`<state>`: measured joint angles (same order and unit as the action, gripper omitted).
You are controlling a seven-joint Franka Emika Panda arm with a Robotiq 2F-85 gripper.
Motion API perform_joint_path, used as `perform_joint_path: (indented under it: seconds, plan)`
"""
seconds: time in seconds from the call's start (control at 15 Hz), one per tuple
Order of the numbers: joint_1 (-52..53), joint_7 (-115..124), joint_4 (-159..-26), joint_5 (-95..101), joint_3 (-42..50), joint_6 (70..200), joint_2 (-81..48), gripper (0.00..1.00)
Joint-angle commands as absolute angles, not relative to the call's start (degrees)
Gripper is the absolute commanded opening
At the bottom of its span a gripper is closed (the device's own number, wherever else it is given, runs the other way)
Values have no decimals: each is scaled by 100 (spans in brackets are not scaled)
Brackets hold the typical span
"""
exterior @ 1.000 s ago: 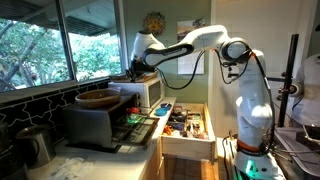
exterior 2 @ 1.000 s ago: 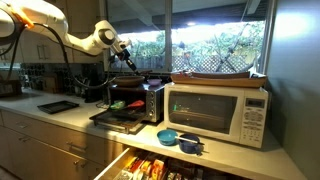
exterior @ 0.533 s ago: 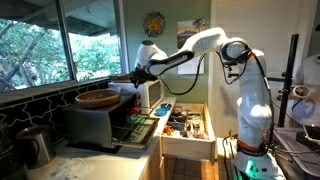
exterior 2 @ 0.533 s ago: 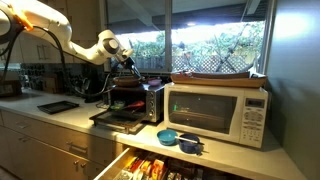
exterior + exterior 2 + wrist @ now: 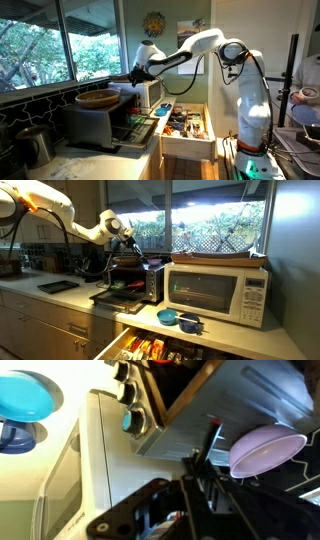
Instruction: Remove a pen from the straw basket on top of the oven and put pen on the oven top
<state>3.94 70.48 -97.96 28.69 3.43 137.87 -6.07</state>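
Observation:
The pen (image 5: 211,434) goes outward and down onto the bare oven top (image 5: 230,402) next for release, since that clear part of the oven top lies below and outward of the fingers.
The straw basket (image 5: 98,98) sits on top of the dark oven (image 5: 92,124). The oven also shows in an exterior view (image 5: 132,281) with its door folded down. My gripper (image 5: 134,76) hangs just above the oven top, at the basket's right edge; it shows in both exterior views (image 5: 129,246). In the wrist view the gripper (image 5: 203,458) has its fingers close together on a thin dark pen (image 5: 211,434) that sticks out past the tips. The basket's edge is at the top right corner of the wrist view.
A white microwave (image 5: 216,291) stands beside the oven, with a flat basket (image 5: 220,257) on top. Blue bowls (image 5: 176,319) lie in front of it. An open drawer (image 5: 185,126) full of items juts out below. A purple bowl (image 5: 266,447) shows near the fingers.
The gripper has come down and slightly sideways toward the oven top, still closed on the pen. The basket and oven have not moved.

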Motion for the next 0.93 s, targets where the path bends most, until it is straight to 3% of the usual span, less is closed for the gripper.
perform_joint_path:
  seconds: [0.0, 0.87]
  plan:
    - [346, 7167, -9411, 2774, 324, 14123, -1040, 3]
    - [710, 7748, -8618, 2383, 414, 13574, -1800, 3]
